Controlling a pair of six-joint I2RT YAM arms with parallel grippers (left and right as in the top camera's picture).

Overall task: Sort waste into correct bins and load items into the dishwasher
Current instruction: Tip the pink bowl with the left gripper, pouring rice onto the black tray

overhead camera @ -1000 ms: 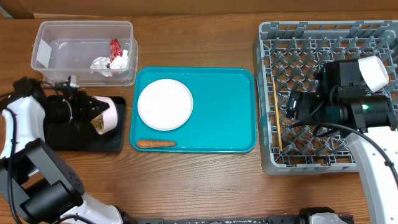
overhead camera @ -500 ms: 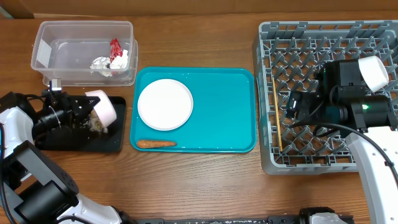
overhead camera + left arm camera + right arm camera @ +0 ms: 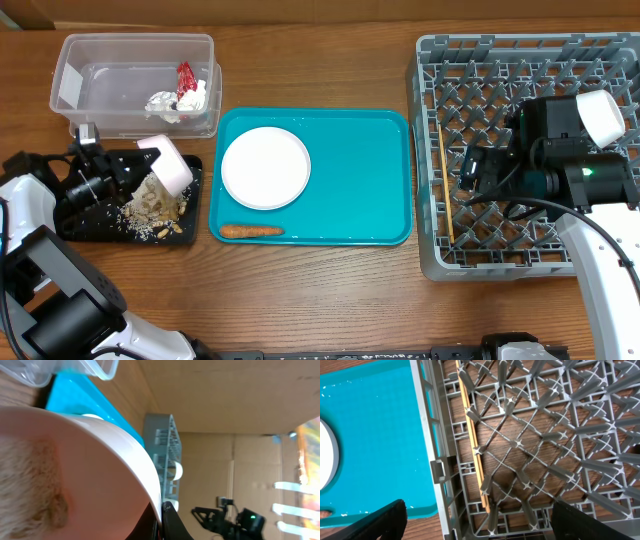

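I should tip my left gripper further next, then turn it upright past the round plate and lower the bowl point(image 3: 170, 165) onto the teal tray's bare, free area.
My left gripper point(image 3: 135, 178) is shut on the rim of a white bowl point(image 3: 170, 165) and holds it tipped over the black tray point(image 3: 90, 218). Beige food scraps point(image 3: 155, 207) lie in a heap on that tray under the bowl. In the left wrist view the bowl point(image 3: 90, 475) fills the lower left of the frame, with scrap residue inside and my fingers point(image 3: 162, 521) pinching its edge. The clear tub point(image 3: 100, 85) holds tissue point(image 3: 163, 103) and a red wrapper point(image 3: 185, 76). My right gripper point(image 3: 487, 525) is open and empty above the dish rack point(image 3: 480, 80), near the chopsticks point(image 3: 472, 440) lying in it.
A teal serving tray point(image 3: 350, 180) sits in the middle with a round plate point(image 3: 265, 167) and an orange carrot stick point(image 3: 252, 230) on it. A small white cup point(image 3: 600, 115) shows at the rack's right side. Bare wooden table surrounds everything.
My left gripper has tipped the bowl further, and the food scraps have fallen out onto the black tray. The right arm has not moved.
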